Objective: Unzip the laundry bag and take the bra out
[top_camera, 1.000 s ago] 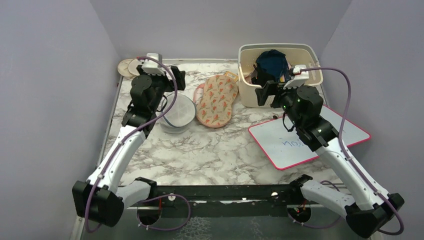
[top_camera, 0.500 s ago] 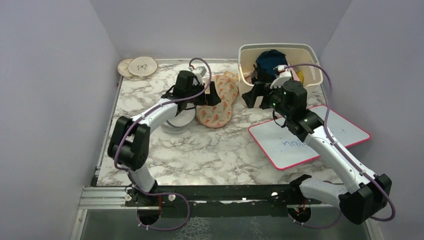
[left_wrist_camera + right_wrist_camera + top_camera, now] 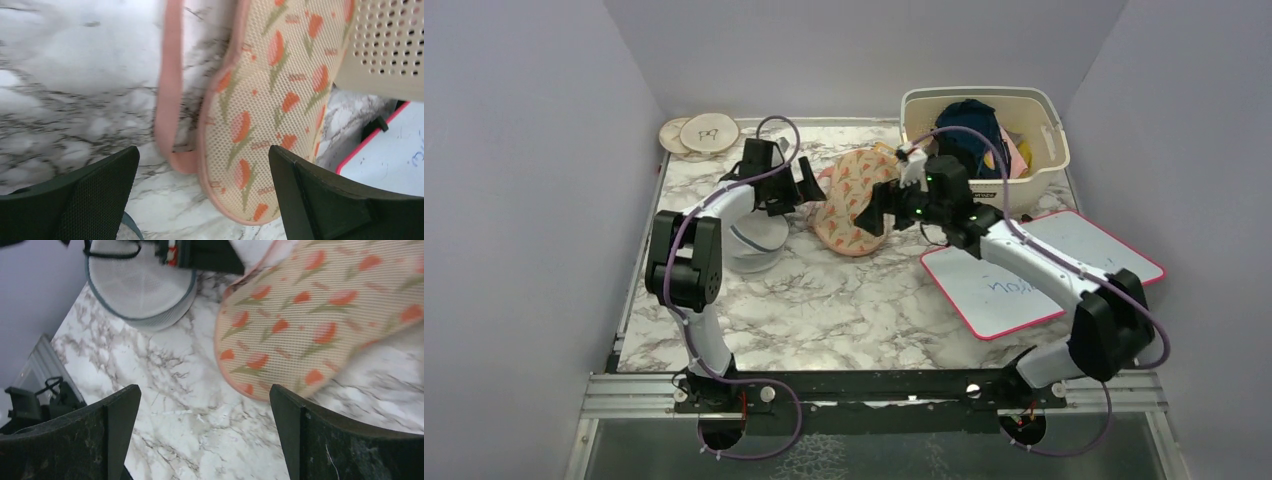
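I will swing my right gripper down and to the left in the top view to the bag's pink near edging, and turn it outward as it goes down.
The laundry bag (image 3: pixel 854 195) lies flat on the marble table, peach with orange-red prints and pink edging. My left gripper (image 3: pixel 810 190) is open at the bag's left edge, low over the table. In the left wrist view the bag (image 3: pixel 270 100) and its pink strap loop (image 3: pixel 169 100) lie just ahead of the open left gripper (image 3: pixel 204 157). My right gripper (image 3: pixel 876 212) is open at the bag's right near side. In the right wrist view the bag (image 3: pixel 320 315) lies beyond the open, empty right gripper (image 3: pixel 205 400). The bra is hidden.
A white mesh dome with a blue rim (image 3: pixel 754 240) stands left of the bag, under my left arm. A cream basket (image 3: pixel 1034 100) of clothes stands at the back right. A pink-edged whiteboard (image 3: pixel 1044 270) lies front right. Wooden discs (image 3: pixel 699 132) lie at the back left.
My right gripper has moved left from the basket to the bag's right side. My left gripper swung from the back left over the bag, then pulled back to its left edge.
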You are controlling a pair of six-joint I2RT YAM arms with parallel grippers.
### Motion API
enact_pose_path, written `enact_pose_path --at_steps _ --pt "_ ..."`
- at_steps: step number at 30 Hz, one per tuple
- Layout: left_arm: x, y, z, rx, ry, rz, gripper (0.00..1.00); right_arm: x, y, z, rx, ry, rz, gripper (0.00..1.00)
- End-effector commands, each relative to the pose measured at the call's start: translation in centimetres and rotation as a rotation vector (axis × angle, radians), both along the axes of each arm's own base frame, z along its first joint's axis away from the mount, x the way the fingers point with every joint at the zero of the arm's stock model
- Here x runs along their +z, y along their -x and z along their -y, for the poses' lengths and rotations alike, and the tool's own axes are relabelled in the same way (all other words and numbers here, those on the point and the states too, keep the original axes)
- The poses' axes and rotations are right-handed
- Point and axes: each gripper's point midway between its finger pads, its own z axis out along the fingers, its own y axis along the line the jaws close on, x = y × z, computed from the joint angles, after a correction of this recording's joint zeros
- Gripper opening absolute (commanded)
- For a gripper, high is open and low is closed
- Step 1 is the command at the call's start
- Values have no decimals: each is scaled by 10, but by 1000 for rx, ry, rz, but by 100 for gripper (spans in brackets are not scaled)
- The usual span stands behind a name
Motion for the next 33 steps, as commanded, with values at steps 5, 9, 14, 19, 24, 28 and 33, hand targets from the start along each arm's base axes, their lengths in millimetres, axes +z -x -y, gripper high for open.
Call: enact_pose_path --at_steps 5,9,14,19,24,28,33 --pt "40 -19 -51 123 42 73 99 -46 14 -75 199 102 -86 100" --pt "63 -22 -49 79 97 162 99 -70 -5 -92 176 252 -59 100" --pt "82 -21 -39 17 145 228 99 -94 -27 -101 134 511 12 95" --pt "88 -27 -63 72 124 254 99 -122 -42 -103 102 697 68 91" --pt "87 -32 -81 113 140 242 99 -150 -44 -112 94 794 139 88" --pt "85 -31 -80 115 161 226 99 -169 -53 -100 -46 968 265 82" --pt "86 -31 -82 125 154 231 99 -155 -62 -90 -208 1097 523 81"
